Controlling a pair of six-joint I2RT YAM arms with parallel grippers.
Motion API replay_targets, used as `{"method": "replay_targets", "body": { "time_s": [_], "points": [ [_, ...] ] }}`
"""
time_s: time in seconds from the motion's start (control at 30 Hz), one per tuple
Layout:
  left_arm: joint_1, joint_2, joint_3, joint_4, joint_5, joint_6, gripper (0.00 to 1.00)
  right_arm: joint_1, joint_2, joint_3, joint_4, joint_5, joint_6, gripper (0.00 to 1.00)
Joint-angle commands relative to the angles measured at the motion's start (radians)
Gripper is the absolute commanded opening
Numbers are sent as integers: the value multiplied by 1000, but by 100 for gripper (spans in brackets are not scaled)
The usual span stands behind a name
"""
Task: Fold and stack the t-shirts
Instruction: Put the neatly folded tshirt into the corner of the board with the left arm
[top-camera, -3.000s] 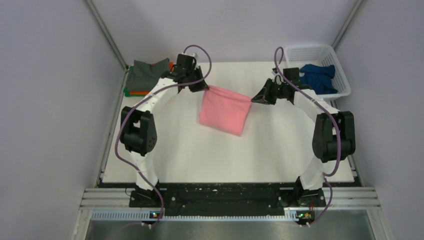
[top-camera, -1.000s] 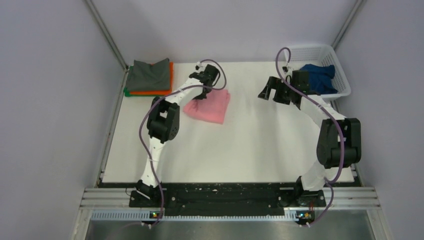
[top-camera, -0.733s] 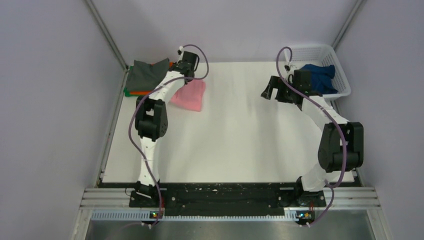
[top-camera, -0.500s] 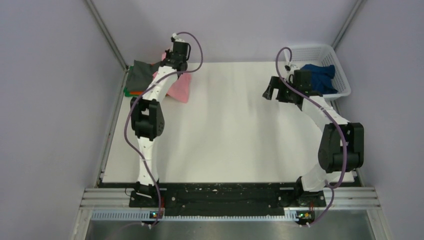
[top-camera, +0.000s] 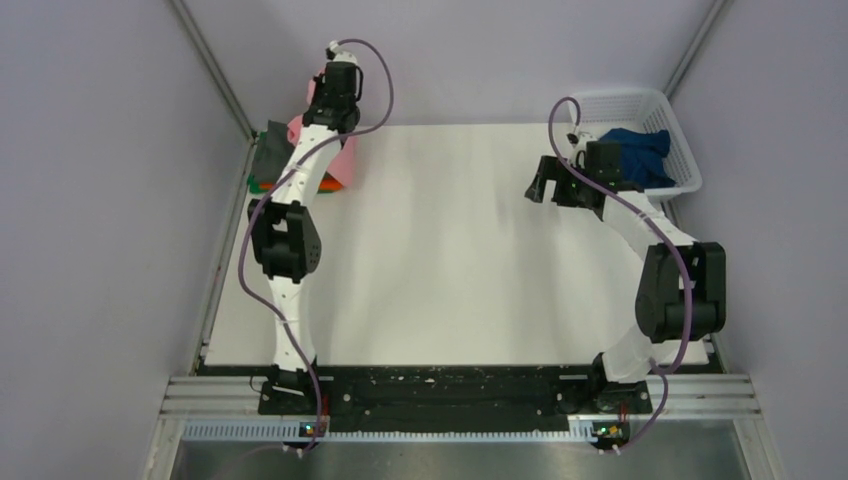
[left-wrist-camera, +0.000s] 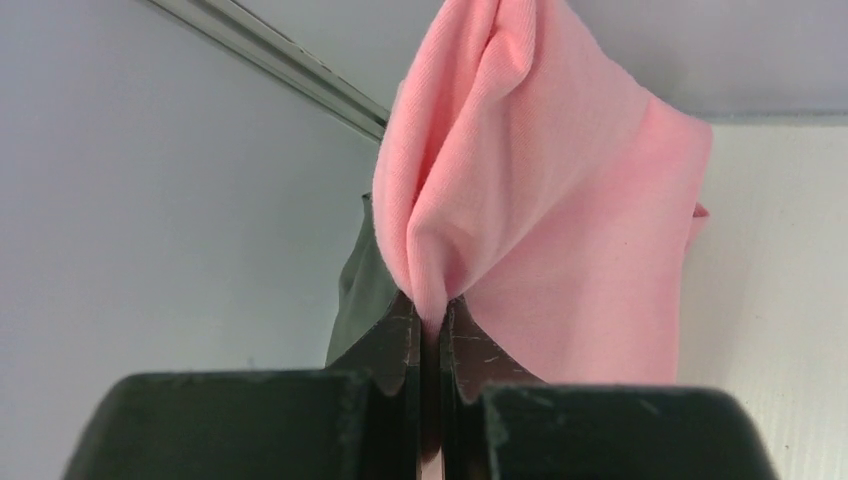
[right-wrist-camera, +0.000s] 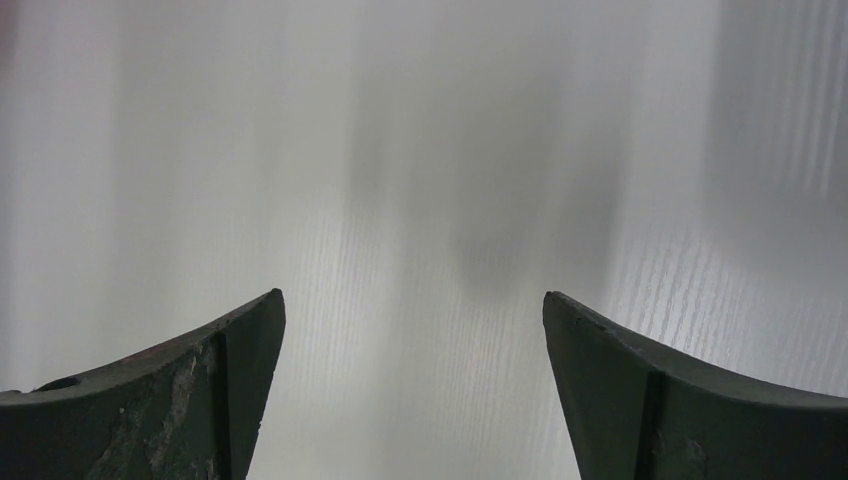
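Observation:
The left gripper goes down to the left in the top view next and releases the pink t-shirt's fold. The dark grey t-shirt (top-camera: 270, 154) (left-wrist-camera: 366, 277) lies below it on that side.
My left gripper (left-wrist-camera: 432, 310) is shut on a bunched fold of the folded light pink t-shirt (left-wrist-camera: 560, 200), which hangs from it. In the top view the pink t-shirt (top-camera: 343, 160) is at the table's back-left corner, over the stack of folded t-shirts. Of that stack, the dark grey one (top-camera: 270, 142) shows on top, with orange (top-camera: 330, 185) and green (top-camera: 256, 185) edges below. A navy blue t-shirt (top-camera: 635, 152) lies crumpled in the basket. My right gripper (top-camera: 540, 182) hovers open over bare table left of the basket, nothing between its fingers (right-wrist-camera: 240, 340).
The white lattice basket (top-camera: 620, 98) stands at the back right corner. Metal frame posts rise at both back corners, close to the stack and the basket. The white tabletop (top-camera: 450, 270) stretches between the arms.
My left arm has carried the pink t-shirt from mid-table to the back left, over the stack. The right gripper has opened near the basket, shifting a little.

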Motion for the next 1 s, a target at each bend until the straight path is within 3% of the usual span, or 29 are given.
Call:
{"method": "replay_targets", "body": {
  "time_s": [0.0,0.47,0.97],
  "points": [
    [18,-121,58,92,18,4,0,-7,13,43,6,-1,-22,99],
    [87,-117,-32,88,126,-98,0,-7,9,42,5,-10,-15,99],
    [236,73,-79,181,164,-185,0,-7,10,77,-106,8,15,99]
  ]
}}
